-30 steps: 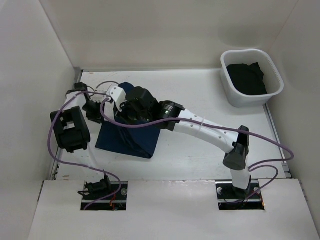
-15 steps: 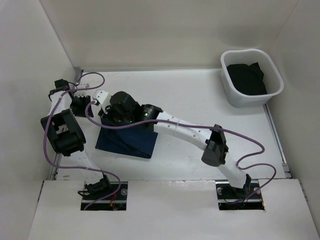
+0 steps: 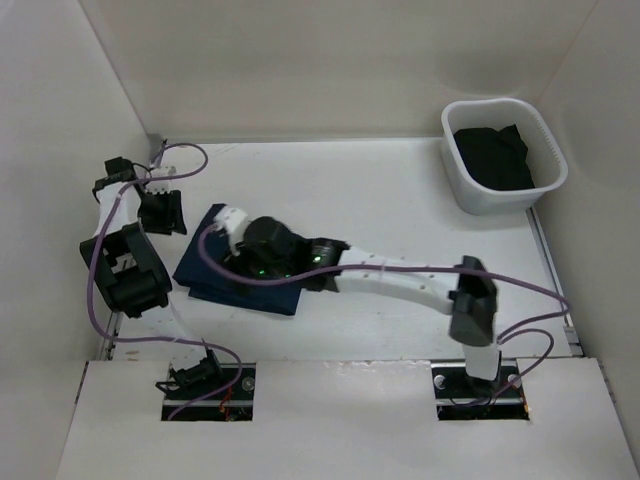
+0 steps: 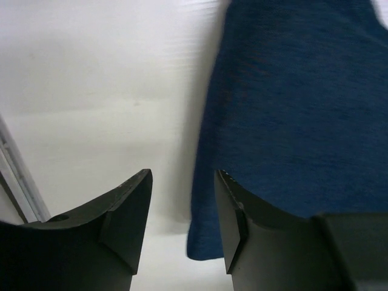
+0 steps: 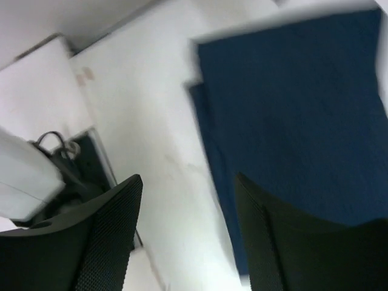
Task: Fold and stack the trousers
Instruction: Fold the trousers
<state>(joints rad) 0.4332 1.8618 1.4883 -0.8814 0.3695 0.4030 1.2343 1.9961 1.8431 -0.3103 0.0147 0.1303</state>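
The bundle's basket-side edge (image 3: 298, 295) lies below my right gripper and to its right in the top view, so I will shift across and lower onto it beside bare table.
The trousers (image 3: 205, 272) lie as a flat folded navy bundle on the white table, left of centre. My right gripper (image 3: 226, 220) hovers by their near edge, and its wrist hides their middle. In the right wrist view the right gripper (image 5: 188, 182) is open over bare table, with the trousers (image 5: 291, 121) beside its right finger. My left gripper (image 3: 160, 212) sits just left of the bundle. In the left wrist view the left gripper (image 4: 182, 182) is open, and a corner of the trousers (image 4: 285, 109) lies loose below, by its right finger.
A white basket (image 3: 548, 150) stands at the back right with a dark garment (image 3: 492, 158) in it. White walls close in the table at left, back and right. Purple cables (image 3: 185, 155) loop around the left arm.
Both grippers opened. The right wrist dropped toward the near side over the bundle, which now lies flatter and further left. The left gripper drew back to the left, off the cloth.
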